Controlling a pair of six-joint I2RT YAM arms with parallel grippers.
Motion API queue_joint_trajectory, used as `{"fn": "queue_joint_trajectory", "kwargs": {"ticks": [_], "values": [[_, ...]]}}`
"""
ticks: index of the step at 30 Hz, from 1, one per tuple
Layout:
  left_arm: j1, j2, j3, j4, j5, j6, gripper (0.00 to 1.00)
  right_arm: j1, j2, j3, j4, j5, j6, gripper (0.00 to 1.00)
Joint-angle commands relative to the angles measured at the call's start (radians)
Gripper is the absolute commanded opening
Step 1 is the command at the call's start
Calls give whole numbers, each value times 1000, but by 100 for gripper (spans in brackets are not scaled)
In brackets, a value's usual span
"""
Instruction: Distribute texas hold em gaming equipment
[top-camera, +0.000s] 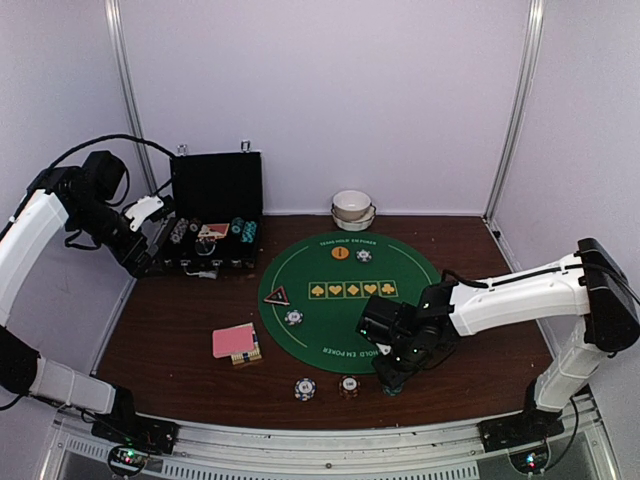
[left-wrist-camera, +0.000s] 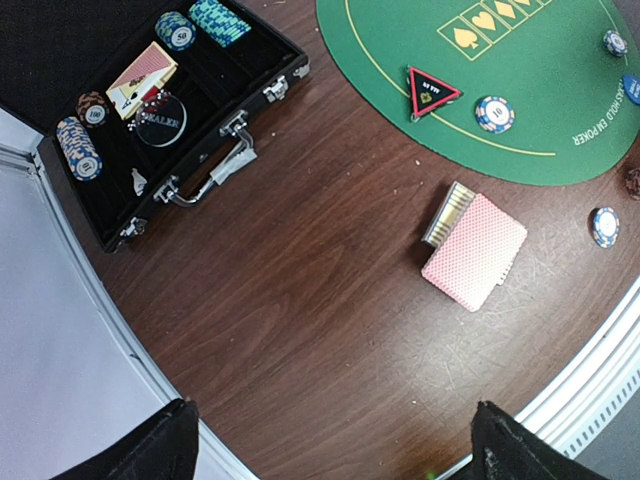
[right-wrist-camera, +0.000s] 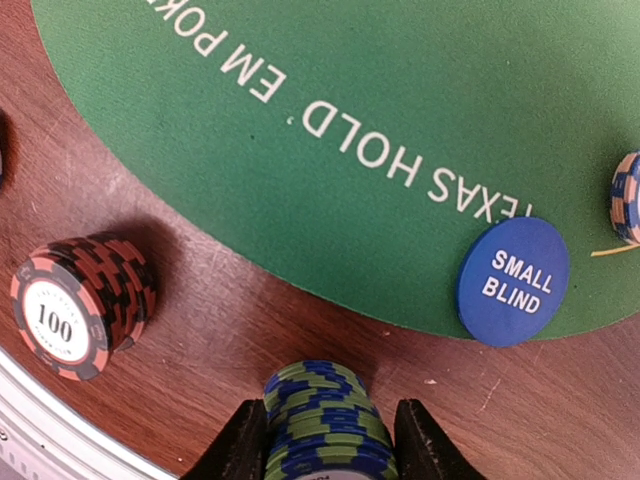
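I will lift my right gripper, move it outward over the mat and lower it to let go of chips next to the orange button (top-camera: 340, 253), where the green is bare.
My right gripper (top-camera: 393, 378) (right-wrist-camera: 328, 418) is shut on a green-and-blue chip stack (right-wrist-camera: 322, 395), low over the wood just off the near edge of the green mat (top-camera: 345, 300). A blue "small blind" button (right-wrist-camera: 513, 282) lies on the mat's edge beside it. A red-black 100 chip stack (right-wrist-camera: 80, 305) (top-camera: 349, 384) and a blue-white stack (top-camera: 305, 389) stand to its left. Pink-backed cards (top-camera: 233, 341) (left-wrist-camera: 474, 250) lie left of the mat. A red triangle (top-camera: 277, 296) (left-wrist-camera: 432, 92), an orange button (top-camera: 340, 253) and single chips (top-camera: 293, 318) lie on the mat. My left gripper (top-camera: 140, 258) (left-wrist-camera: 332, 410) is open and empty, high beside the case.
The open black case (top-camera: 212, 215) (left-wrist-camera: 160, 130) at the back left holds more chip stacks, a card pack and a dealer button. White bowls (top-camera: 352, 208) stand behind the mat. The metal frame rail (top-camera: 330, 445) runs along the table's near edge.
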Motion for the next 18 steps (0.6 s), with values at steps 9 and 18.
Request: {"fn": "queue_joint_trajectory", "kwargs": {"ticks": [9, 18], "values": [[7, -6, 27, 4, 13, 20, 98, 3, -32, 123, -106, 10, -26, 16], [7, -16, 23, 5, 3, 26, 98, -75, 15, 354, -214, 71, -69, 13]]}}
